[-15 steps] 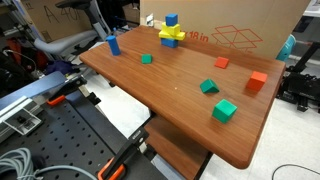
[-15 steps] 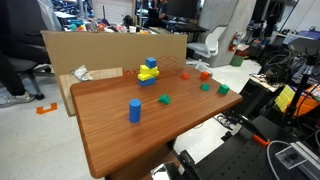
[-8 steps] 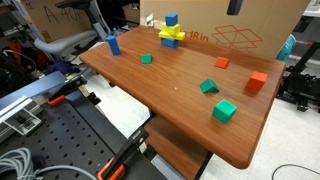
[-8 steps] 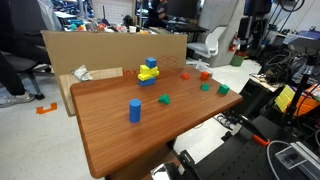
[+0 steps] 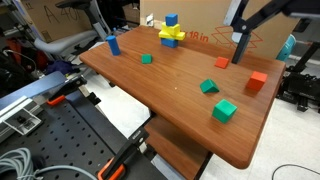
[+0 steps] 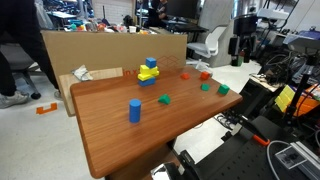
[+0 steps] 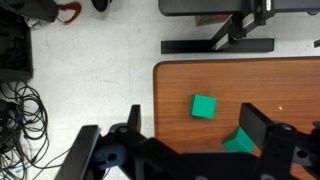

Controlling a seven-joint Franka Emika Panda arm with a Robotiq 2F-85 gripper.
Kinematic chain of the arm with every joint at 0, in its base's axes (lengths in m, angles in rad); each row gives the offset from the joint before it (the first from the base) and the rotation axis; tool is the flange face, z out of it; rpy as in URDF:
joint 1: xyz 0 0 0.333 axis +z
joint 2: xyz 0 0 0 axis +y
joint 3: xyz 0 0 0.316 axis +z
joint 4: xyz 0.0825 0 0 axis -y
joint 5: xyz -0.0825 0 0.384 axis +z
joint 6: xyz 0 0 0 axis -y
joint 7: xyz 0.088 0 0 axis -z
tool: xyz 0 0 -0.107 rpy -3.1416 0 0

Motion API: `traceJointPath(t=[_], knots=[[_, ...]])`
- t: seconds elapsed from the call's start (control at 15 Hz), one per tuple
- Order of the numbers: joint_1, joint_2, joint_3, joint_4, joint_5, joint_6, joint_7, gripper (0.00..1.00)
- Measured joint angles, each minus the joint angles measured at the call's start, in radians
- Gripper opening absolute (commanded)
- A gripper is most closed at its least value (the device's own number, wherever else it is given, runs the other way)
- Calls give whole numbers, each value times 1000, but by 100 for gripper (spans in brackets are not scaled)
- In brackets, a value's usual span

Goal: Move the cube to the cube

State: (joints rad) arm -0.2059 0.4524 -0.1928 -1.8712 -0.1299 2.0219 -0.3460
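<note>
Both fingers of the robot's open gripper still hang high above the green cube (image 5: 223, 111) (image 7: 203, 106), so the gripper will come down onto it next, with one finger on the cube's side by the green wedge.
A green cube (image 5: 224, 110) lies near the table's end; it also shows in the other exterior view (image 6: 222, 89) and in the wrist view (image 7: 204, 106). A green wedge (image 5: 209, 87) lies beside it, and my right finger partly hides it in the wrist view (image 7: 236, 143). An orange-red cube (image 5: 258, 81) and a small red block (image 5: 221, 62) lie nearby. My gripper (image 5: 238, 55) hangs above that end of the table. It is open and empty in the wrist view (image 7: 197, 135). It shows high up in an exterior view (image 6: 240, 50).
A yellow-and-blue block stack (image 5: 171, 32), a blue cylinder (image 5: 113, 44) and a small green block (image 5: 146, 59) stand further along the wooden table (image 5: 160, 95). A cardboard box (image 5: 250, 25) runs along one side. Cables (image 7: 22, 110) lie on the floor beyond the table edge.
My gripper has come down into both exterior views from above, towards the table's end with the green and red blocks. No block has moved.
</note>
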Motion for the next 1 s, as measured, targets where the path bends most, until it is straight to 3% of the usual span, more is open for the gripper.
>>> traceJointPath(t=[0.47, 1.0], knots=[[-18, 132, 33, 36, 59, 85, 74, 100], [-17, 200, 47, 28, 60, 163, 114, 100]])
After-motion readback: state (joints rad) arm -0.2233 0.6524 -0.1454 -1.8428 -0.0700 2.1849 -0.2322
